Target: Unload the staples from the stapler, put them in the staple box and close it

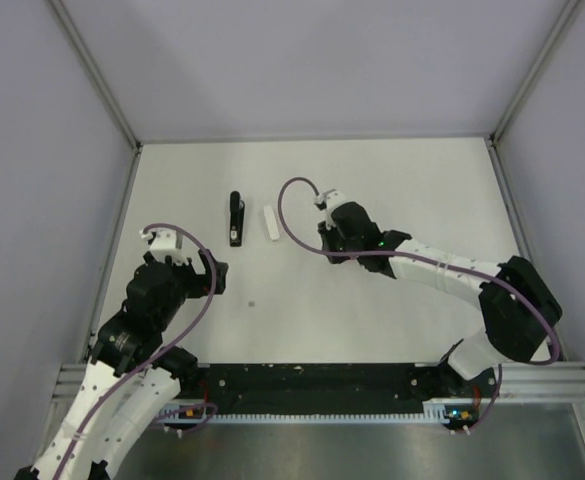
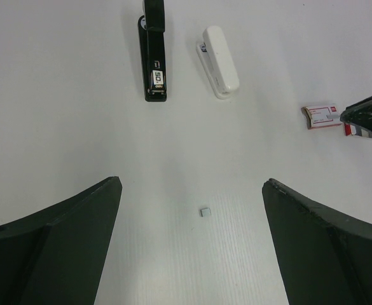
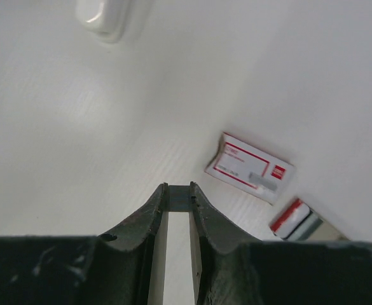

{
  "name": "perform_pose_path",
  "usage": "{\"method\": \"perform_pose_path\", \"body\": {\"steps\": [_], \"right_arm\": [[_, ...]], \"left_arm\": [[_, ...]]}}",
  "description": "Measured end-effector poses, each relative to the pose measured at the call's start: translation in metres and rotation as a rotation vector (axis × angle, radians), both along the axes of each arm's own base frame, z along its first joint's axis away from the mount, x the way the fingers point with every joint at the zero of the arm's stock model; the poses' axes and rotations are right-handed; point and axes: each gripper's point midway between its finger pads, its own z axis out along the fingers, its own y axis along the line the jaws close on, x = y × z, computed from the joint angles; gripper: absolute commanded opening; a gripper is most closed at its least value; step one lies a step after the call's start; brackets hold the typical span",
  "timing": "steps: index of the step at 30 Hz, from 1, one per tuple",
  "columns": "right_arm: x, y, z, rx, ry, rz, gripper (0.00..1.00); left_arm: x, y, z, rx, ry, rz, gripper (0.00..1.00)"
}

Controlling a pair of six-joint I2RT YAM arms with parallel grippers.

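My right gripper moves over the second red-edged box (image 3: 308,225) next, turns square, lowers and releases. That box lies crooked below the gripper and to its right in the wrist view.
The black stapler (image 1: 235,218) lies on the white table, beyond my left gripper; it also shows in the left wrist view (image 2: 154,60). My left gripper (image 2: 192,183) is open and empty, high over the table, also seen from above (image 1: 215,278). A tiny grey bit of staples (image 2: 205,211) lies on the table below its fingers, also in the top view (image 1: 251,304). My right gripper (image 3: 178,187) (image 1: 330,245) is shut on a short grey strip of staples (image 3: 178,198) at its fingertips, right of the stapler.
A white stapler lies just right of the black stapler, also in the left wrist view (image 2: 220,60). A small white box with red marks (image 3: 249,167) lies by my right gripper, and a second red-edged box (image 3: 297,219) sits beside it. Grey walls enclose the table.
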Motion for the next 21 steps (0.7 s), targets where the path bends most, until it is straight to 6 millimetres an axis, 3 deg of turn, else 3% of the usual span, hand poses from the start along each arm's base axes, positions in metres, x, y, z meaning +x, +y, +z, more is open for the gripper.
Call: {"method": "perform_pose_path", "body": {"steps": [4,13,21], "right_arm": [[0.011,-0.038,-0.006,-0.038,0.014,-0.179,0.14],[0.016,-0.107,-0.031,-0.108,0.057,-0.46,0.1],[0.015,-0.131,-0.037,-0.113,0.052,-0.626,0.05]], "left_arm": [[0.0,0.0,0.0,0.001,0.001,0.0,0.99],[0.002,-0.001,-0.005,0.01,0.022,0.0,0.99],[0.002,-0.002,-0.005,0.008,0.023,-0.007,0.99]]}}
